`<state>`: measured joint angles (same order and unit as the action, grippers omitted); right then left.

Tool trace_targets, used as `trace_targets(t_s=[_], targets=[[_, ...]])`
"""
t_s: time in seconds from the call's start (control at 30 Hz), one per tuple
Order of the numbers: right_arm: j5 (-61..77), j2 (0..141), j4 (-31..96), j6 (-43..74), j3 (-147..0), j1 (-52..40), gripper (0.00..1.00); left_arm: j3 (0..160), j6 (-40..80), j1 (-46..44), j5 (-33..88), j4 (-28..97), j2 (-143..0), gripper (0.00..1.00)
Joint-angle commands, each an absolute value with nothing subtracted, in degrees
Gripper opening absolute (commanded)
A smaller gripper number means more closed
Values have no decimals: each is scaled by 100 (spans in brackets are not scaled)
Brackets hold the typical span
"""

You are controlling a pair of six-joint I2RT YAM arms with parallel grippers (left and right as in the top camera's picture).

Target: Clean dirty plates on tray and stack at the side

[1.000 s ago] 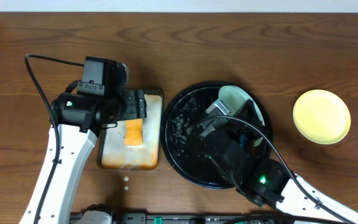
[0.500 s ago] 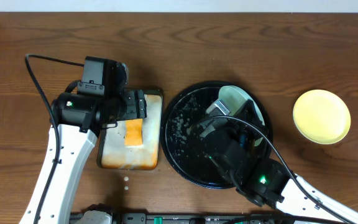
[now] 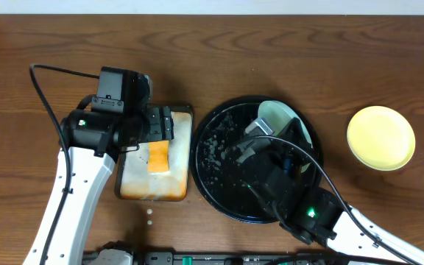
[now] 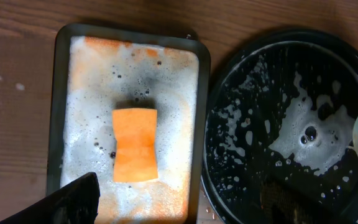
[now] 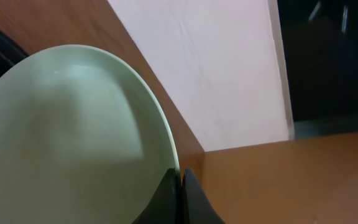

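Note:
The right gripper swings toward the yellow plate next, since the mint plate (image 3: 277, 115) stands on edge. It then tips the mint plate flat onto the tray's bottom and lets go.
A pale mint plate (image 3: 277, 115) stands tilted on edge over the far side of the round black tray (image 3: 213, 173). My right gripper (image 5: 180, 177) is shut on its rim. In the right wrist view this plate (image 5: 73, 137) fills the left side and its face looks clean. A pale yellow plate (image 3: 380, 138) lies flat on the table to the right of the tray. My left gripper (image 4: 173, 208) hangs open above the far end of the foamy pan, holding nothing. The tray (image 4: 291, 81) is wet, with patches of foam.
A rectangular metal pan (image 3: 132, 188) full of foam sits left of the tray, with an orange sponge (image 3: 158, 157) lying in its middle. Pan and tray nearly touch. A few white droplets (image 3: 149, 213) dot the table in front of the pan.

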<state>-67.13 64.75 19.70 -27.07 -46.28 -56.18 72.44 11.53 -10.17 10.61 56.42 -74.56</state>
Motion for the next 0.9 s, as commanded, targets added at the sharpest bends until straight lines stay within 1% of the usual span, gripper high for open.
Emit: trace_targets(t_s=[0.0,0.13,0.23,0.3,0.37,0.5,0.67,0.77,0.87], targets=[[-6873,6451,1957,-1597,-4683,-5651,1,7249,1072,-1013,1092,5653,-7454,84],[-6893,6451,2204,-593,-4683,-5529,1,7249,1074,-1013,1092,5651,-7454,84],[-7214,6440,2141,-473,-4683,-5304,1,7249,1074,-1013,1092,5653,-7452,84],[-7190,6436,2038,-471,-4683,-5120,1,7249,1072,-1013,1092,5653,-7452,84],[-6731,6438,2049,-395,-4683,-4950,1,7249,1072,-1013,1092,5653,-7452,84],[-5485,6438,2309,257,-4683,-4683,1,7249,1072,-1013,1092,5653,-7454,84],[-5009,6309,2447,427,-4694,-4320,1,7249,1072,-1015,1092,5653,-7452,84],[-4556,6086,2495,489,-4694,-3907,1,7249,1072,-1013,1092,5651,-7452,84],[-4025,5854,2681,1009,-4694,-3260,1,7249,1072,-1013,1092,5651,-7454,84]])
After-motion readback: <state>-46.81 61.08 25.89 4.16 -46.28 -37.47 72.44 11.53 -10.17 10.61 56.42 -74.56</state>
